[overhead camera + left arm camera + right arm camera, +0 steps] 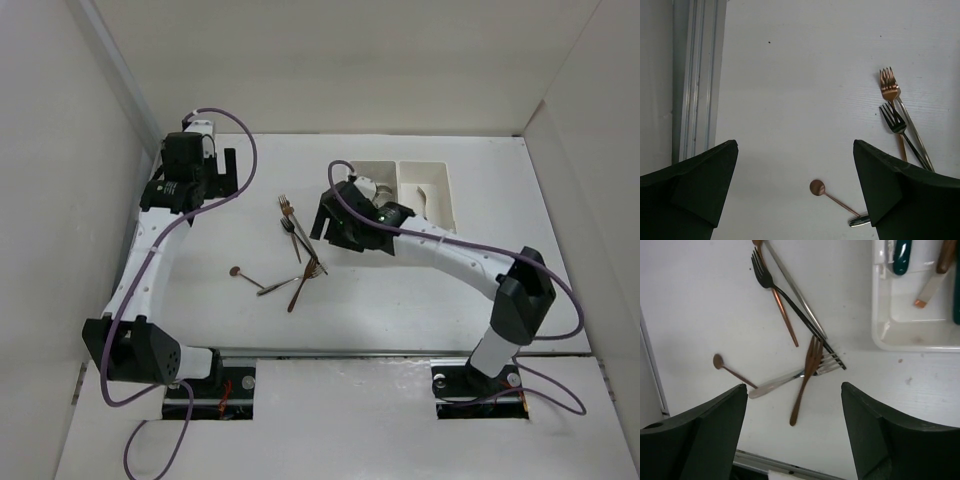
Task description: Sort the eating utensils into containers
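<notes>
The right gripper eases back and down onto the wooden fork's handle point(300, 289) point(799, 400) next, since this fork lies over the silver one.
Several eating utensils lie loose mid-table: a brown wooden fork point(807, 375) crosses a silver fork point(785, 379), with a black fork point(790, 302), a copper fork point(889, 87) and a small copper spoon point(727, 367) nearby. My right gripper point(794, 387) hovers above them, open and holding nothing, just left of the white containers point(443, 205). The nearer bin point(880, 335) holds a teal handle point(901, 255), a brown handle point(945, 252) and a pale handle point(930, 287). My left gripper point(795, 145) stands wide open and empty at the far left, above bare table, with the spoon point(820, 189) below it.
White walls close in the table on the left, back and right. A metal rail point(697, 80) runs along the left side of the table. The right arm point(450, 255) stretches across the table's right half and its gripper covers part of the left bin point(375, 170).
</notes>
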